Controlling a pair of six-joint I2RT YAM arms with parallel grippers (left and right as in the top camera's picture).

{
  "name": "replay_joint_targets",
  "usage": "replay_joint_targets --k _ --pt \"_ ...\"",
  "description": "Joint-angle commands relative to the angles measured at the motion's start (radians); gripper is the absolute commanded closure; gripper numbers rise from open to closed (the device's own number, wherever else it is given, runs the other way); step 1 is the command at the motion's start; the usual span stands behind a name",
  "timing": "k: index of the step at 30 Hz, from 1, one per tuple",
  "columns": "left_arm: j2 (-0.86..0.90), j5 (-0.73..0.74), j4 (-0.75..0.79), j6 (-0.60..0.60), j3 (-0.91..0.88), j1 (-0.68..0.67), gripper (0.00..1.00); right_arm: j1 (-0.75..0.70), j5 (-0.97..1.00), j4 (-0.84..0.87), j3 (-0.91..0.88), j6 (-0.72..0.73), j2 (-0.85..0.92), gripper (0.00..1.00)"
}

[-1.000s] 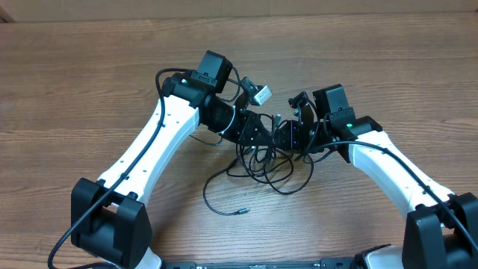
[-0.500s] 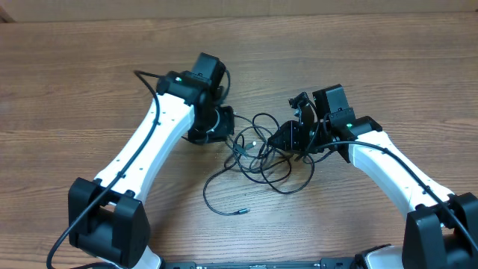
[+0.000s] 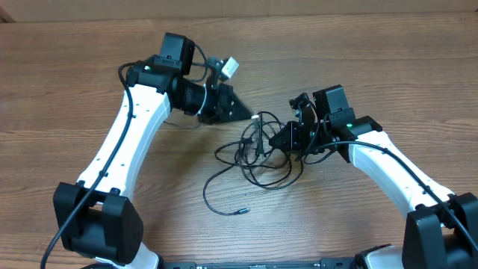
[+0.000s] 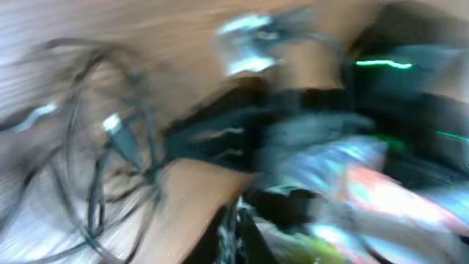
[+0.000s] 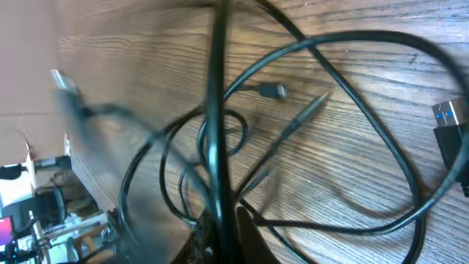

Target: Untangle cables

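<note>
Bare wood beyond the tangle (image 3: 275,86) is clear and lies outward of my gripper. I should next move my right gripper up and outward and let go of its cable over that wood.
The cables (image 3: 258,161) lie as a loose black tangle on the wooden table between my two arms. One loose end (image 3: 240,211) trails toward the front, and a silver plug (image 3: 256,117) sticks up at the top of the tangle. My left gripper (image 3: 245,113) is shut just left of that plug, its fingertips (image 4: 227,246) together. Motion blur hides whether a cord is pinched; the cords (image 4: 111,125) show off to the side. My right gripper (image 3: 285,139) is at the tangle's right edge, shut (image 5: 220,216) on one cable (image 5: 216,110) running straight up from its tips.
A blue-tongued USB plug (image 5: 448,117) and a small plug (image 5: 275,91) lie among the loops. The table's far edge (image 3: 239,13) runs along the top. Both arm bases (image 3: 97,224) stand at the near corners.
My left arm has swung out of the tangle, up and to the left, still shut. The tangle's loops shifted and flattened leftward. The right arm has not moved.
</note>
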Motion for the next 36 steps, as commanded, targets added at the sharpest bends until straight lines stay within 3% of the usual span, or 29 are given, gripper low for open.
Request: replay_joint_targets --k 1,3,5,8,13,15,18,23,27,36 --pt "-0.017 -0.863 -0.120 -0.284 0.012 -0.074 0.96 0.004 0.003 0.006 -0.002 0.006 0.003 0.96" --pt "-0.015 -1.054 -0.173 -0.391 0.013 -0.097 0.96 0.004 0.003 0.006 -0.002 0.006 0.003 0.96" --pt "-0.015 -1.078 -0.192 -0.401 0.013 -0.109 0.96 0.004 0.003 0.006 -0.002 0.006 0.003 0.96" --pt "-0.015 -1.009 -0.182 -0.396 0.013 -0.109 0.96 0.004 0.003 0.006 -0.002 0.024 0.003 0.96" --pt "-0.015 -0.720 -0.089 -0.279 0.013 -0.110 0.96 0.004 0.003 0.006 -0.002 0.025 0.003 0.96" --pt "-0.015 -0.636 -0.059 -0.238 0.013 -0.114 0.90 0.004 0.002 0.006 -0.002 0.025 0.003 0.96" --pt "-0.015 -0.616 -0.046 -0.237 0.013 -0.117 0.82 0.004 -0.064 0.010 -0.002 0.014 0.003 0.96" --pt "-0.015 -0.620 -0.050 -0.231 0.012 -0.116 0.82 0.004 -0.184 0.011 0.021 -0.138 0.002 0.96" --pt "-0.015 -0.621 -0.060 -0.228 0.012 -0.116 0.82 0.004 -0.148 -0.062 0.115 -0.185 0.001 0.96" --pt "-0.014 -0.643 -0.065 -0.221 0.012 -0.116 0.81 0.004 0.003 -0.409 0.578 -0.246 0.001 0.96"
